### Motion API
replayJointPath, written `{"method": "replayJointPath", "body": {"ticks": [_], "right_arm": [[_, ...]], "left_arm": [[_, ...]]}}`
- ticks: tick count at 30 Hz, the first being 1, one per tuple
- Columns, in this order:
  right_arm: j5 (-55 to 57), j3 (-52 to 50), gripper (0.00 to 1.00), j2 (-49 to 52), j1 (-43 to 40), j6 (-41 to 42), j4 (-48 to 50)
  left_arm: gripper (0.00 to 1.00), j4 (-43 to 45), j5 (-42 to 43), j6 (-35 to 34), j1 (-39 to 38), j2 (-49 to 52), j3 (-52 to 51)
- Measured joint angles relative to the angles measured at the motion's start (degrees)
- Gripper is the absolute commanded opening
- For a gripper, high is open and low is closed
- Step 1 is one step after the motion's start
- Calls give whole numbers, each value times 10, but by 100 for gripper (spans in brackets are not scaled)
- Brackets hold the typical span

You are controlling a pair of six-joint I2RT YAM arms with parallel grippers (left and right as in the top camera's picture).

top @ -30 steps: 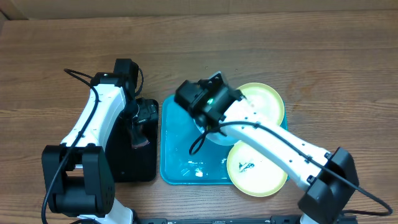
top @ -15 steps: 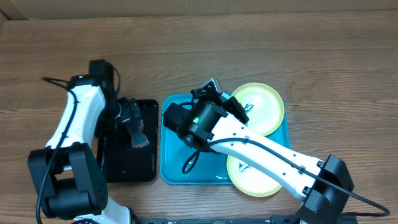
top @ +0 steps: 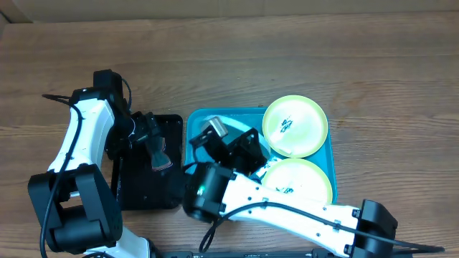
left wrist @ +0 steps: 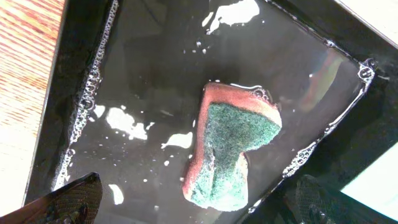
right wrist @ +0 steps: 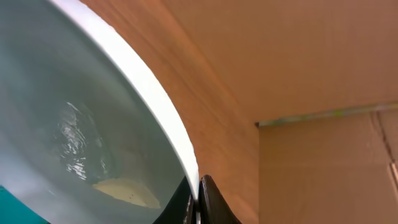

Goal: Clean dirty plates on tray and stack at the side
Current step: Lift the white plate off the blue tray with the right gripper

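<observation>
The robot's right gripper will next swing to the right in the overhead view, past the tray, and go down to release the plate on the bare tabletop, which is clear.
My right gripper (right wrist: 199, 200) is shut on the rim of the white plate (right wrist: 81, 112), which it holds lifted and tilted, wet on its face. In the overhead view the right gripper (top: 217, 136) hangs over the left part of the cyan tray (top: 195, 123), and the arm hides most of that plate. Two yellow-green plates lie on the tray's right side, one at the back (top: 295, 125) and one at the front (top: 305, 183), each with a dark smear. My left gripper (left wrist: 196, 202) is open above a red-and-green sponge (left wrist: 230, 146).
The sponge lies in soapy water in a black tray (top: 140, 193) just left of the cyan tray. My left gripper (top: 153, 137) hovers over that black tray. Bare wooden table (top: 387, 86) lies to the right and at the back.
My right arm has swung toward the front left, lifting the white plate off the tray and uncovering the back yellow-green plate. My left arm shifted a little to the left.
</observation>
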Motion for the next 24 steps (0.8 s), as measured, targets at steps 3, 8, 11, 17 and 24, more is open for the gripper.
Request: {"method": "replayJointPath", "body": {"ticks": [3,8,11,17,24], "right_arm": [[7,0,4,0,-1,0,0],[10,0,4,0,-10,0,0],[2,1,4,0,-21,2,12],[-42,1,4,0,-54,8,30],[-89,1,4,0,-111,12,10]], "left_arm": [[100,0,0,0,0,0,0],[100,0,2,0,0,0,0],[100,-1,2,0,0,0,0],[100,-4,8,11,0,0,0],[100,-4,12,11,0,0,0]]}}
